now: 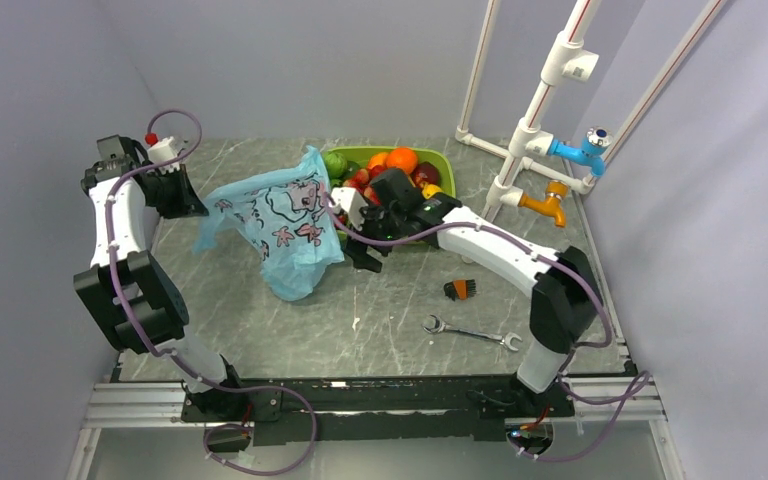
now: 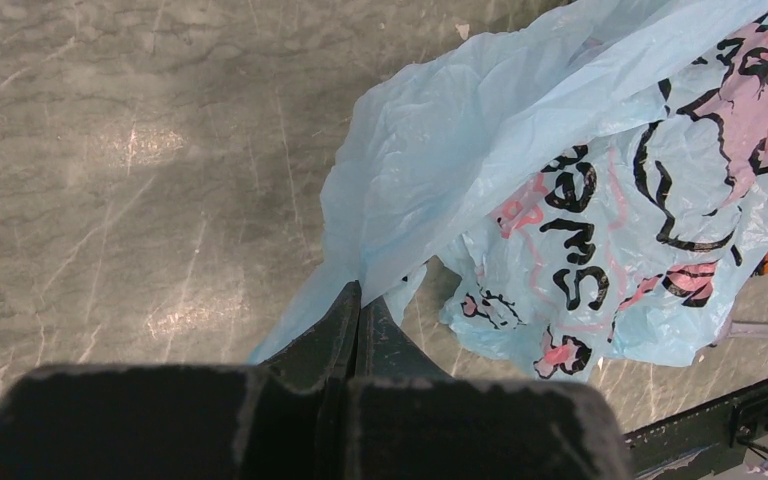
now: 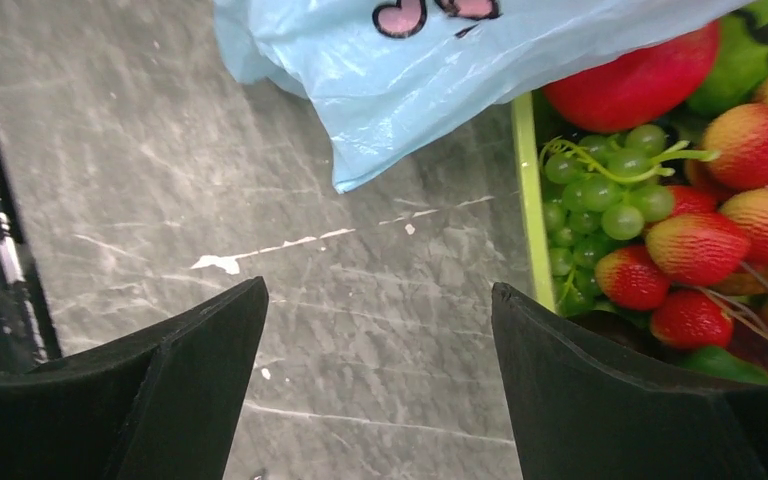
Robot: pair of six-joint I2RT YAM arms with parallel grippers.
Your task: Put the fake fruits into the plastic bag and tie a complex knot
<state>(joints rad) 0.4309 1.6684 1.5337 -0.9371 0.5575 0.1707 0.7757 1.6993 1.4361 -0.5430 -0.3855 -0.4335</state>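
Note:
Only the bag's opposite edge is pinched. My right gripper will move down toward the left in the top view, onto the bag's far edge [image 1: 336,256] [image 3: 362,165] beside the tray.
The light-blue plastic bag [image 1: 282,220] with dark and pink figures hangs over the table, left of the tray. My left gripper [image 1: 198,208] is shut on the bag's left edge; in the left wrist view its tips [image 2: 360,295] pinch a fold of the plastic bag [image 2: 560,150]. My right gripper [image 1: 365,252] stands open over bare table beside the tray, with nothing between its tips [image 3: 380,300]. The fake fruits [image 1: 400,162] lie in the tray: green grapes [image 3: 600,185], strawberries [image 3: 700,245] and a red apple [image 3: 630,85]. The knot is out of view.
The lime-green tray [image 1: 444,160] sits at the back centre, and its rim [image 3: 526,200] runs just behind my right gripper. A small orange-and-black brush [image 1: 460,290] and a wrench [image 1: 470,332] lie front right. A white pipe frame [image 1: 530,130] stands back right.

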